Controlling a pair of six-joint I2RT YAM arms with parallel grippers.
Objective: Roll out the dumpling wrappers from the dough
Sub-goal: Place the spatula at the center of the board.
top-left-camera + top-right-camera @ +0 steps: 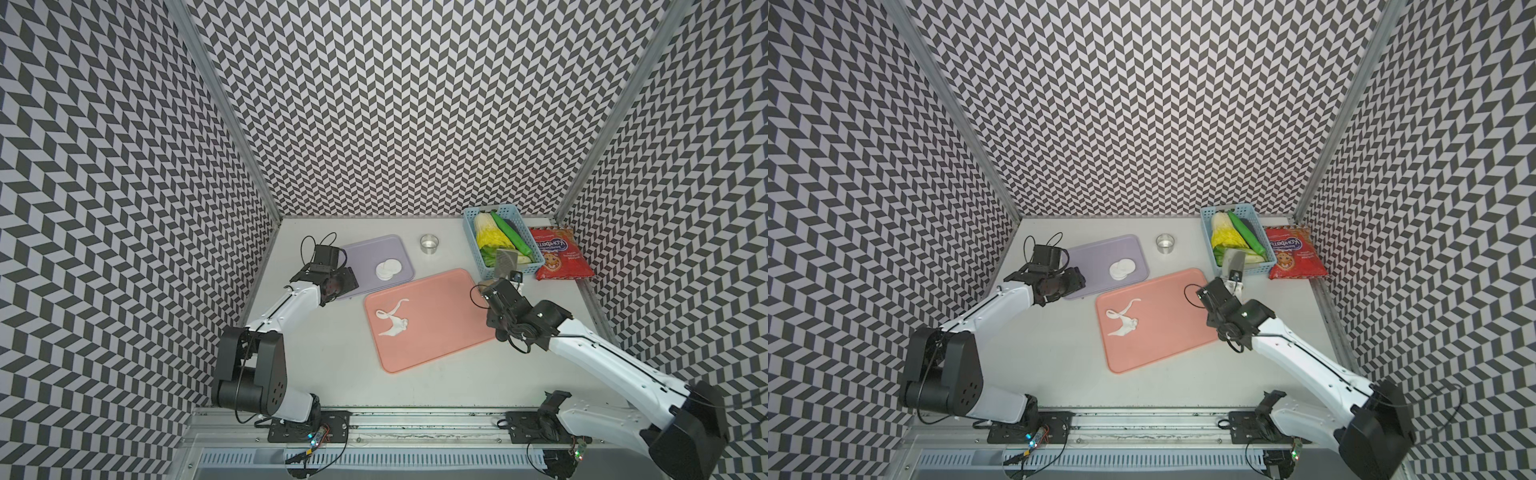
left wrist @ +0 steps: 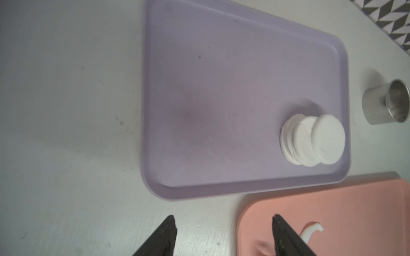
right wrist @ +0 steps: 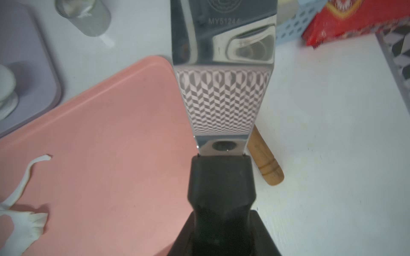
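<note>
The scraper goes next in my right gripper to bare tabletop below the gripper, across the rolling pin from the pink tray (image 1: 440, 320). It then comes down and the gripper releases its handle.
The dumpling wrappers (image 1: 386, 269) (image 1: 1120, 269) (image 2: 315, 141) lie as a leaning stack of round white discs on the purple tray (image 1: 370, 249) (image 2: 221, 99). Ragged strips of dough (image 1: 392, 322) (image 1: 1123, 322) (image 3: 20, 221) lie on the pink tray (image 1: 440, 320) (image 3: 111, 144). My left gripper (image 1: 347, 280) (image 2: 224, 219) is open and empty, hovering over the table by the purple tray's near corner. My right gripper (image 1: 496, 286) (image 3: 221, 221) is shut on the black handle of a steel scraper (image 1: 506, 262) (image 3: 221, 99), at the pink tray's near right corner.
A steel ring cutter (image 1: 429, 244) (image 2: 386, 102) stands behind the trays. A wooden rolling pin (image 3: 266, 159) lies under the scraper. A blue basket (image 1: 469, 226) of vegetables and a red snack bag (image 1: 561, 253) sit at the back right.
</note>
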